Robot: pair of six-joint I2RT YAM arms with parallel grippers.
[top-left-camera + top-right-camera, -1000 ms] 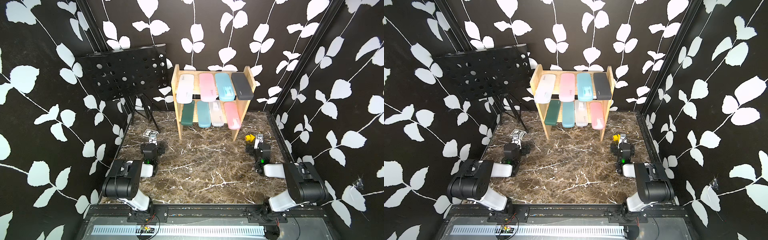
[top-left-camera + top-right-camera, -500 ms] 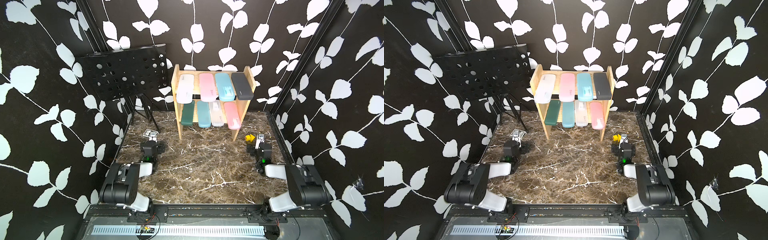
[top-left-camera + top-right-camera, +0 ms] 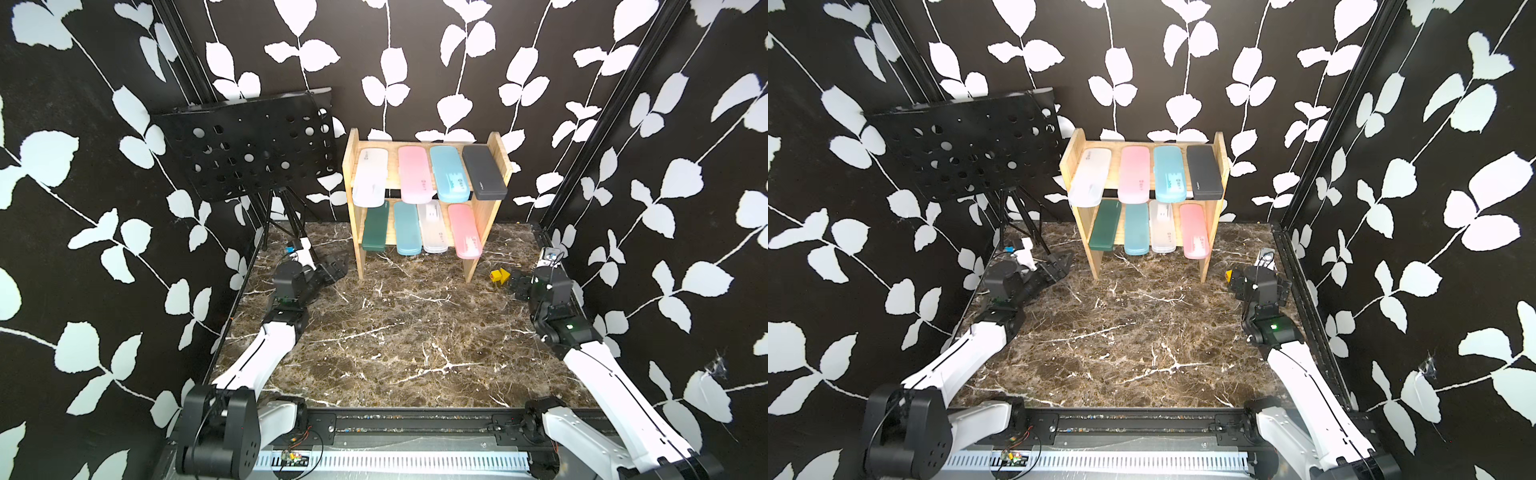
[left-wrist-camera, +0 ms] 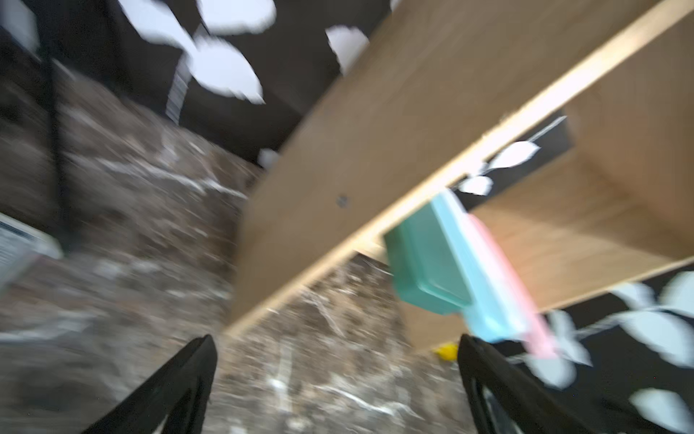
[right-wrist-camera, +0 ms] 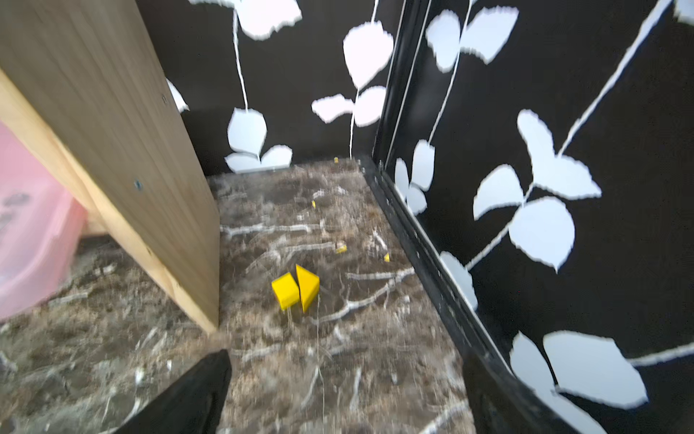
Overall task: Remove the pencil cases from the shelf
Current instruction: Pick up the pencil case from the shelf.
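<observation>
The dark green case's near end [image 3: 373, 244] [image 4: 435, 291] sticks out from its shelf level, so I should next roll my left gripper and reach outward past the shelf's leg onto it.
The bamboo shelf [image 3: 498, 160] stands at the back of the marble table, and both top views show it. On its upper tier lie white [image 3: 370, 176], pink [image 3: 414, 174], light blue [image 3: 449, 173] and dark grey [image 3: 483, 172] pencil cases. The lower tier holds dark green [image 3: 375, 227], teal [image 3: 407, 227], frosted white [image 3: 433, 226] and pink [image 3: 467, 230] ones. My left gripper [image 3: 336, 266] is open and empty, raised beside the shelf's left leg. My right gripper [image 3: 517, 284] is open and empty, right of the shelf's right leg. The left wrist view shows the dark green case [image 4: 428, 263] ahead.
A black perforated music stand [image 3: 249, 145] on a tripod stands at the back left, close to my left arm. Two small yellow blocks [image 3: 498, 275] lie between the shelf's right leg and my right gripper, with tiny yellow crumbs [image 5: 340, 248] behind them. A black frame rail [image 5: 413, 233] borders the right side.
My left arm has stretched forward and swung its gripper towards the shelf's left leg. The right arm has unfolded a little forward. Both grippers stayed open and the cases have not moved.
</observation>
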